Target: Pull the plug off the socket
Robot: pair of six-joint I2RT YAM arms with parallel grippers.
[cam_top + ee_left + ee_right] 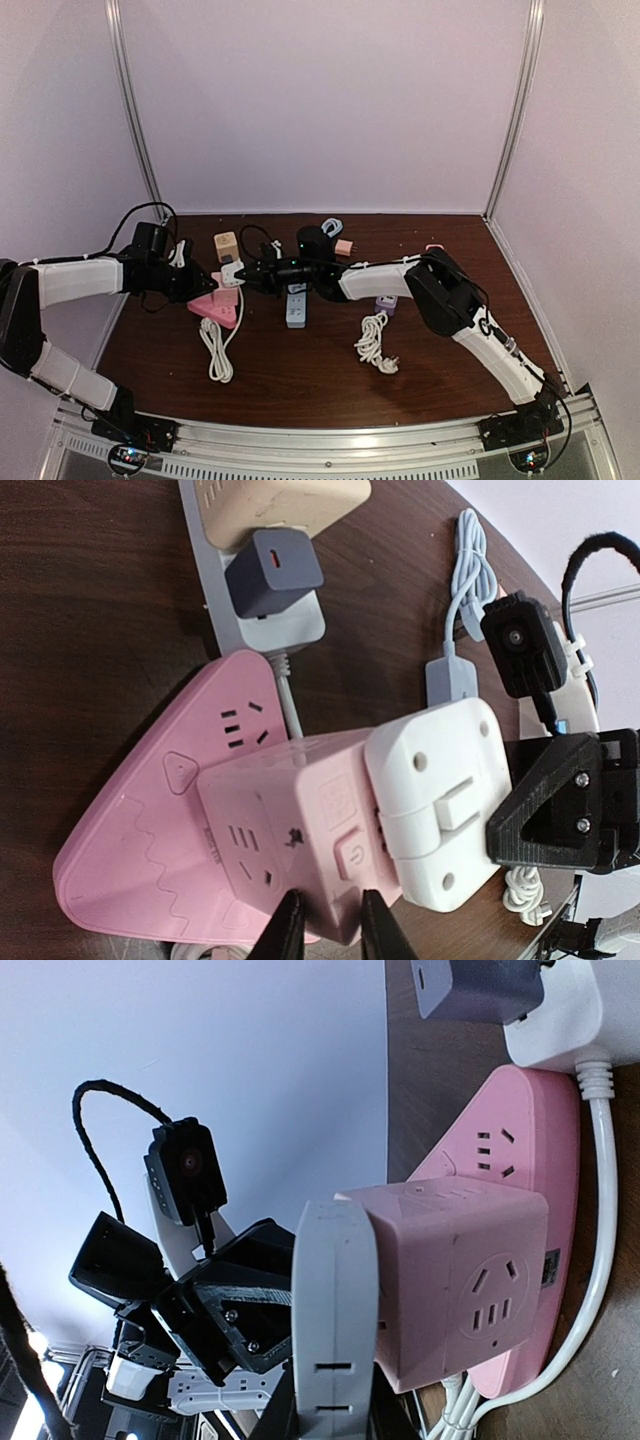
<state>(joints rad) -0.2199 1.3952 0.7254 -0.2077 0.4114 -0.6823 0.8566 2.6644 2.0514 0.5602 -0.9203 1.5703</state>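
My right gripper next pulls the plug off, carries it down and releases it on the bare tabletop beyond the purple power strip. That tabletop lies to the gripper's right in the top view.
A pink cube socket [290,830] stands on a pink triangular power strip [150,810]. A white plug [440,800] sits flush against the cube's side face. My left gripper [335,915] is shut on the cube's lower corner, one black finger on each side. Coming from the other side, my right gripper [335,1410] is shut on the white plug [335,1320], which hides most of its fingers. From above, the two grippers meet at the left centre of the table: left gripper [205,285], right gripper [250,277], plug [232,272] between them.
A grey power strip with a dark grey charger [275,575] and a beige cube [226,245] lies just beyond the pink strip. A light blue strip [296,305], a purple power strip and coiled white cables [375,340] lie nearby. A white cord [215,350] trails toward me.
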